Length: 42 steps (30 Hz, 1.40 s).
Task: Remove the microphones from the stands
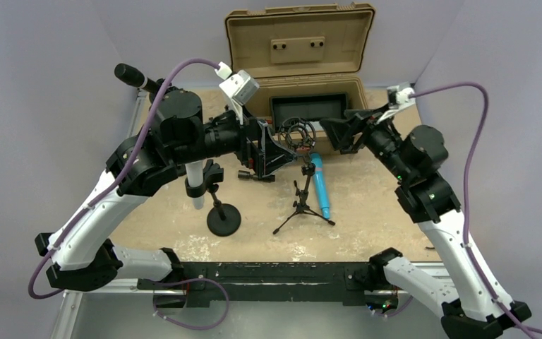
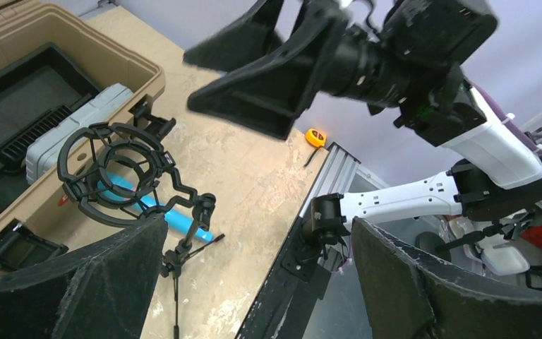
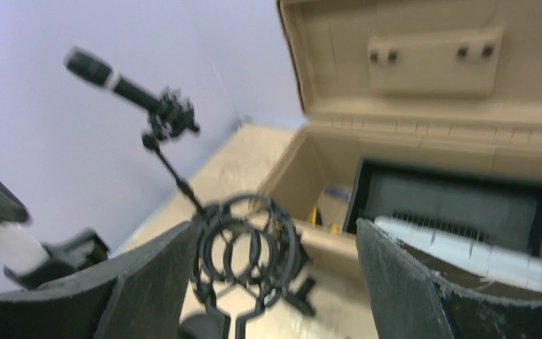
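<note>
My right gripper moves down and back toward the tripod next, then tilts its fingers downward onto the swivel joint.
A small black tripod stand (image 1: 303,205) stands mid-table, and its ring shock mount (image 1: 298,134) holds nothing. The blue microphone (image 1: 320,187) lies flat on the table just right of the tripod. It also shows behind the mount (image 2: 116,173) in the left wrist view, as the blue microphone (image 2: 176,220). My left gripper (image 1: 276,152) is open, just left of the mount and touching nothing. My right gripper (image 1: 339,133) is open too, right of the mount with empty jaws. In the right wrist view the mount (image 3: 250,251) sits low between the right gripper's fingers (image 3: 275,282).
An open tan toolbox (image 1: 300,42) stands at the back with a black tray inside. At the left, a round-base stand (image 1: 224,220) holds a white cylinder (image 1: 195,185). A black microphone (image 1: 130,75) sits on a taller stand. An orange tape measure (image 2: 315,137) lies near the table's edge.
</note>
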Motion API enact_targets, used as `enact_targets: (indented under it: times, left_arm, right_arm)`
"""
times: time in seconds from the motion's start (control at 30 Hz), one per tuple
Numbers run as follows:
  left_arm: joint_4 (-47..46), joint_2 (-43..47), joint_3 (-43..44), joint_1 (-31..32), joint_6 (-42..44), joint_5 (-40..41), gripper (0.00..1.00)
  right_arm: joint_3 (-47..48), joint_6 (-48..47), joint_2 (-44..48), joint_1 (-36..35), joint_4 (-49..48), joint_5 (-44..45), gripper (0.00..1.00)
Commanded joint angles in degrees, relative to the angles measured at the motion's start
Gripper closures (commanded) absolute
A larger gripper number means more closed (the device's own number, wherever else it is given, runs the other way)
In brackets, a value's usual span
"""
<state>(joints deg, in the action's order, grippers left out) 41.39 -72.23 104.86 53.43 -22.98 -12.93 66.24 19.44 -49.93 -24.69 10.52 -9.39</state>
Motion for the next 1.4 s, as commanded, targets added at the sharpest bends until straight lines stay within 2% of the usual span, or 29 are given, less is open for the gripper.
enact_targets:
  times: [0.0,0.17,0.37,0.57,0.77,0.9,1.0,1.07,1.17,1.23,1.37]
  left_arm:
    - [-4.3,0.9,-0.1,0.3,-1.2,0.6,0.00]
    - [-5.1,-3.1,4.1,0.2,-4.8,-6.5,0.00]
    - [-5.4,-5.6,5.8,0.2,-6.6,-6.9,0.00]
    - [-5.2,-5.7,5.8,0.3,-7.5,-6.9,0.00]
    - [-5.5,-6.3,6.3,0.3,-9.0,-9.3,0.01]
    - [-5.4,-6.2,6.4,0.9,-8.6,-8.6,0.02]
    - [-4.1,-5.7,6.8,3.1,-5.0,-4.8,0.04]
    - [-2.5,-4.8,7.5,6.2,-0.6,1.6,0.05]
    - [-2.5,-2.2,6.3,13.7,8.9,16.6,0.05]
    - [-4.7,0.1,3.1,15.5,11.4,19.5,0.06]
    - [-11.5,7.1,-6.8,15.8,12.2,19.0,0.07]
  right_arm:
    - [1.4,1.3,-1.5,-6.9,8.4,8.7,0.18]
    - [3.6,6.4,-3.7,-19.0,13.5,17.8,0.19]
    - [2.7,11.7,-5.1,-29.0,15.1,25.1,0.19]
    - [2.1,14.5,-8.3,-33.8,19.4,36.3,0.21]
    - [1.4,16.0,-9.3,-36.6,20.9,42.1,0.24]
    - [-1.0,14.3,-7.3,-36.6,17.8,43.9,0.36]
    - [-4.4,9.2,-4.6,-36.6,11.3,43.2,0.56]
    - [-6.3,6.9,-3.2,-36.6,7.4,43.2,0.62]
    - [-8.9,4.0,-1.4,-36.6,1.0,41.6,0.73]
    - [-10.1,2.0,-0.7,-36.6,-1.7,40.0,0.78]
    - [-11.4,-0.8,-0.7,-36.6,-4.6,36.3,0.88]
